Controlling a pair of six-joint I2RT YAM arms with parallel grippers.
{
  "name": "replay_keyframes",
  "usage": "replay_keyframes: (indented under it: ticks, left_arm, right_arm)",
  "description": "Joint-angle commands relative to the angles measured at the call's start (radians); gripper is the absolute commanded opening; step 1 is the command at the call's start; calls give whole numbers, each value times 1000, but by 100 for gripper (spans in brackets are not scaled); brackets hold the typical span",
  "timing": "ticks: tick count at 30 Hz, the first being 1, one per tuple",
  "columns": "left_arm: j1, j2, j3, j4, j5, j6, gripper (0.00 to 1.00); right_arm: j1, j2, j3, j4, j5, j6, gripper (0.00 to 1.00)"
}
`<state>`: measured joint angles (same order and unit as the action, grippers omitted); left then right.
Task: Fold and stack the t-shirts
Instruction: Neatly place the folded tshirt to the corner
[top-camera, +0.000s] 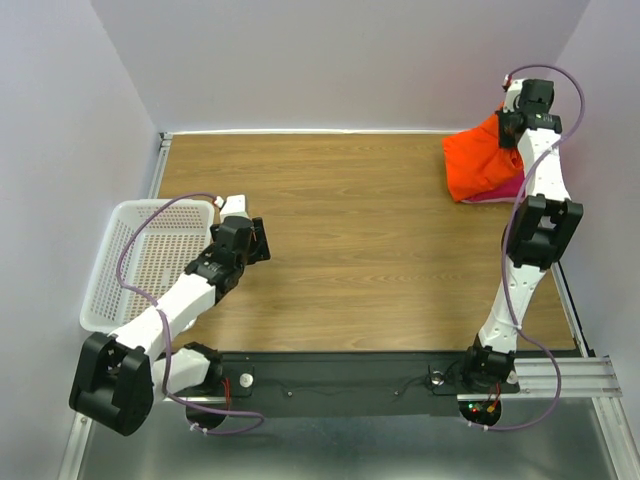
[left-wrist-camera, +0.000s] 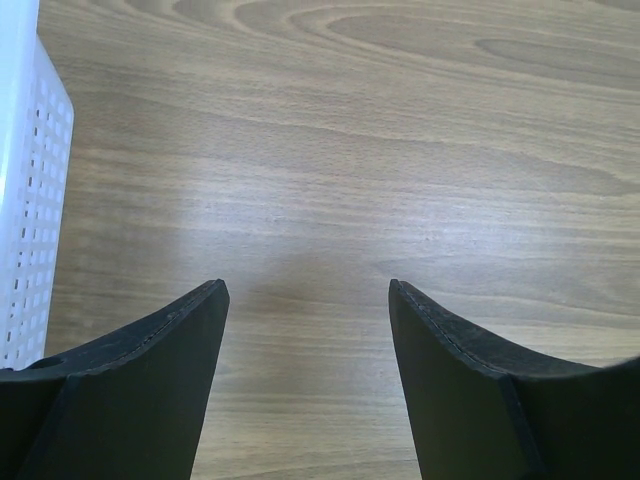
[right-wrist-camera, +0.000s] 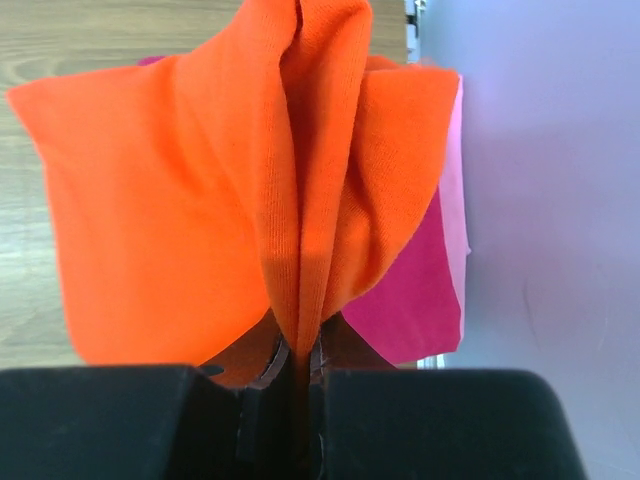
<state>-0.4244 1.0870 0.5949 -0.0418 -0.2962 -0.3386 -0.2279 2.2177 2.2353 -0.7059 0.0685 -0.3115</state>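
The robot's right gripper is holding the pinched orange fold and should next lower it to cover the bare side of the magenta-pink t-shirt (top-camera: 505, 192) (right-wrist-camera: 420, 290) and release it, since that side is below.
The bright orange t-shirt (top-camera: 480, 160) lies bunched at the table's far right corner, on top of the magenta-pink t-shirt (top-camera: 505, 192), of which only a sliver shows at the lower right. In the right wrist view the orange t-shirt (right-wrist-camera: 200, 200) rises in a pinched fold over the magenta-pink t-shirt (right-wrist-camera: 420, 290) with its paler edge. My right gripper (right-wrist-camera: 300, 345) is shut on that orange fold; from above it (top-camera: 510, 128) sits at the pile's right edge. My left gripper (left-wrist-camera: 308, 290) stands open over bare wood, beside the basket (left-wrist-camera: 30, 200).
A white lattice basket (top-camera: 120, 290) stands at the left edge of the wooden table (top-camera: 340, 240), next to my left arm. Purple-grey walls close in the back and both sides. The right wall (right-wrist-camera: 560, 200) runs right beside the shirts.
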Motion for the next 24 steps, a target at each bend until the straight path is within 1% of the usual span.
replay_keyframes:
  ticks: [1, 11, 14, 24]
  left_arm:
    - [-5, -44, -20, 62, -1, 1, 77]
    - [-10, -88, -40, 85, 0, 0, 77]
    - [-10, -85, -37, 85, 0, 0, 76]
    - [-11, -91, -38, 86, 3, 1, 76]
  right_arm:
    - [-8, -4, 10, 106, 71, -21, 1]
    - [-8, 71, -14, 215, 183, -81, 1]
    - [-8, 94, -16, 235, 229, -84, 0]
    - [-13, 166, -31, 275, 309, -63, 1]
